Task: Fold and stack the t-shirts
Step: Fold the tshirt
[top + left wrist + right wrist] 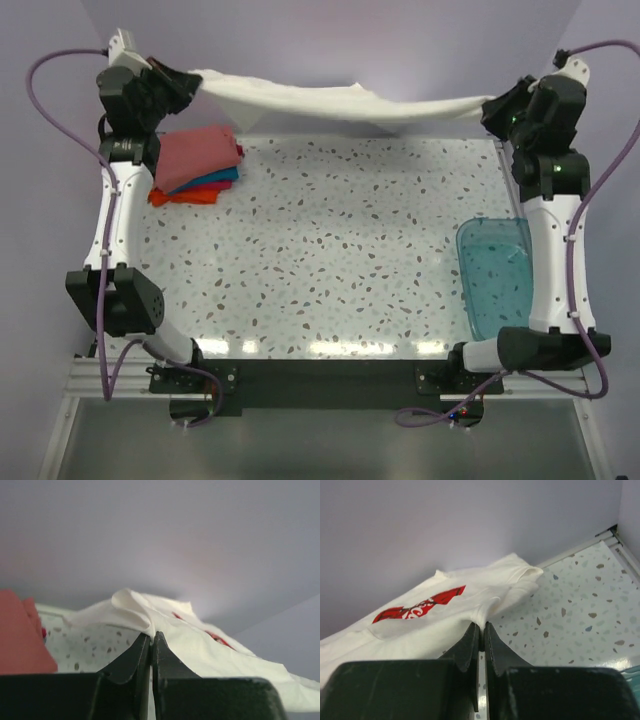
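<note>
My left gripper holds the white t-shirt (330,102), which hangs stretched beyond the clear table, so it will move back and down to the near part of the speckled table and let go of the cloth.
A white t-shirt (330,102) with a red chest print (420,606) hangs stretched across the far edge of the table, held up at both ends. My left gripper (190,80) is shut on its left end; the cloth (200,645) bunches right at the pinched tips (151,636). On the right end my right gripper (490,108) is shut, with the fabric gathered at its tips (482,625). A stack of folded t-shirts sits at the far left: salmon-pink (197,157) on top, teal (225,177) and orange (185,196) beneath.
A translucent teal plastic bin (495,272) stands on the speckled table (330,250) at the right, close beside my right arm. The lavender back wall (330,40) rises just behind the hanging shirt. The folded stack lies under my left arm's wrist.
</note>
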`<state>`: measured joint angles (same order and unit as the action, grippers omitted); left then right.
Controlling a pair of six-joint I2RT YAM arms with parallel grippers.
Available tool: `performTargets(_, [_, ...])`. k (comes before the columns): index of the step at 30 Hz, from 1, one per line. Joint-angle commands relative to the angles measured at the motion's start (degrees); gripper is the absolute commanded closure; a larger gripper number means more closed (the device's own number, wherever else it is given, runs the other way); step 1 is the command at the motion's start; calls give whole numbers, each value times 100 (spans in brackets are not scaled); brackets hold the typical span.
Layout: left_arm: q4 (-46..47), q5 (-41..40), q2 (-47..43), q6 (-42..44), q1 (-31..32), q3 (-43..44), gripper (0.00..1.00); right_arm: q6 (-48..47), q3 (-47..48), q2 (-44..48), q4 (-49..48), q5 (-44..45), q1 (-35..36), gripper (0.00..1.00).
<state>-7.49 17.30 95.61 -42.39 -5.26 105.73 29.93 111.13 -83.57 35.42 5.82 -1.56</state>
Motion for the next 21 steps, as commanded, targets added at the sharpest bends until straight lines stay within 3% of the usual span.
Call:
performTargets(1, [510, 186, -612, -67, -54, -1622, 100, 232, -1485, 445, -324, -283, -2, 100])
performTargets(5, [661, 46, -1472, -94, -46, -3833, 100, 338, -3898, 1289, -430, -556, -2, 100])
performTargets(8, [957, -192, -1965, -173, -54, -4927, 100, 373, -5158, 1738, -493, -678, -2, 100])
performTargets(14, [1030, -912, -2459, -340, -54, -7387, 100, 461, -6908, 2353, -220, -1267, -2, 100])
performTargets(21, [-164, -2194, -3837, -823, -54, -8411, 100, 697, -7676, 3355, 729, -1364, -2, 100])
